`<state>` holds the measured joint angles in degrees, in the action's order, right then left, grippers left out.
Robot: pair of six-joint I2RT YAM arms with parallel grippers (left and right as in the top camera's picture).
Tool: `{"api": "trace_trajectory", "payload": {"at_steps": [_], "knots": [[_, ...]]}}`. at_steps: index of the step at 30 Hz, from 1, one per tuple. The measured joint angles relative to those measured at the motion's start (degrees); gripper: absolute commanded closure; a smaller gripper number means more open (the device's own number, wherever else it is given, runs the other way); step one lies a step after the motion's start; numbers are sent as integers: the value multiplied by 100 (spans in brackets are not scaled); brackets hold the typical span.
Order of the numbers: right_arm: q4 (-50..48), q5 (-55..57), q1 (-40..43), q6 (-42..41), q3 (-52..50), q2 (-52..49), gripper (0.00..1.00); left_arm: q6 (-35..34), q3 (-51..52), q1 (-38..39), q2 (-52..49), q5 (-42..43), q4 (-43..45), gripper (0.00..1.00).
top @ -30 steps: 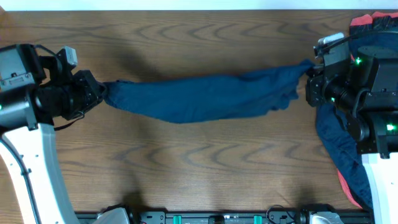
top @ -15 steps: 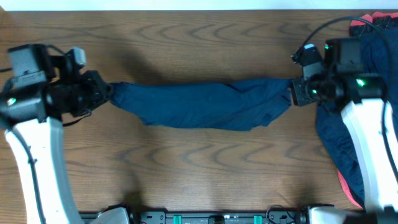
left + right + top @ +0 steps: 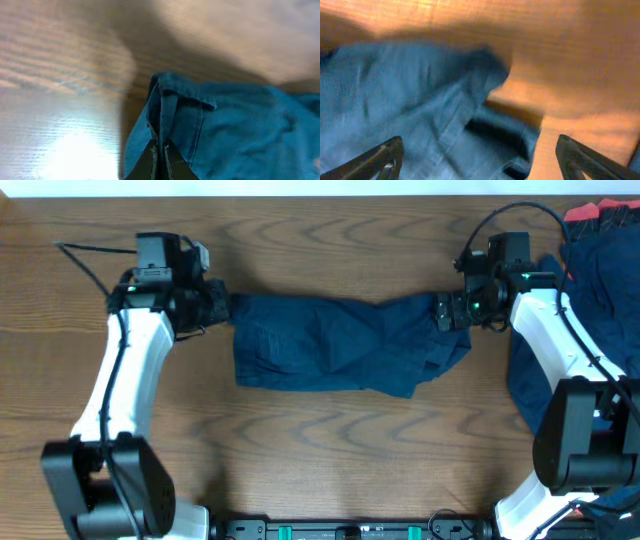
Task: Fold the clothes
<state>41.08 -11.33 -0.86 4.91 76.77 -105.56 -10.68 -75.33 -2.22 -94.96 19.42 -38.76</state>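
I will next pull my right gripper back, left in the overhead view and down onto the garment's near corner [image 3: 405, 392], since that is below it, nearer my base.
A dark navy garment of the clothes [image 3: 330, 345] lies slack and wrinkled across the middle of the wooden table. My left gripper [image 3: 222, 311] is shut on its upper left corner. In the left wrist view the fingertips [image 3: 161, 152] pinch a folded hem of the blue fabric [image 3: 240, 130]. My right gripper [image 3: 447, 311] hovers open over the garment's right end. Its two fingers [image 3: 387, 152] stand wide apart in the right wrist view, with the cloth [image 3: 395, 100] lying loose beneath them and nothing held.
More clothes are heaped at the right edge: navy fabric [image 3: 530, 380] under the right arm and a red piece [image 3: 600, 215] at the far right corner. The table's far edge [image 3: 320, 194] runs close behind both grippers.
Both arms moved inward and toward the far side. The stretched garment went slack and bunched wider. My right gripper opened and let go of its end; the left kept its grip.
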Motion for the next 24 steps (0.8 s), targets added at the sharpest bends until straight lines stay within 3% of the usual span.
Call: {"api": "trace_trajectory", "payload": {"at_steps": [5, 9, 17, 22, 24], "knots": [[933, -260, -125, 101, -2, 470, 1, -2, 11, 0, -219, -205, -20, 94], [1458, -321, -761, 258, -2, 975, 1, -2, 11, 2, -219, -254, -22, 94], [1587, 291, -1895, 356, -317, 1005, 5, -4, 11, 2, -219, -313, -125, 94], [1591, 852, -2428, 415, -789, 1005, 16, -2, 11, 2, -219, -315, -127, 94], [1543, 1058, -2627, 407, -960, 1003, 16, -2, 11, 2, -219, -313, -127, 94]]}}
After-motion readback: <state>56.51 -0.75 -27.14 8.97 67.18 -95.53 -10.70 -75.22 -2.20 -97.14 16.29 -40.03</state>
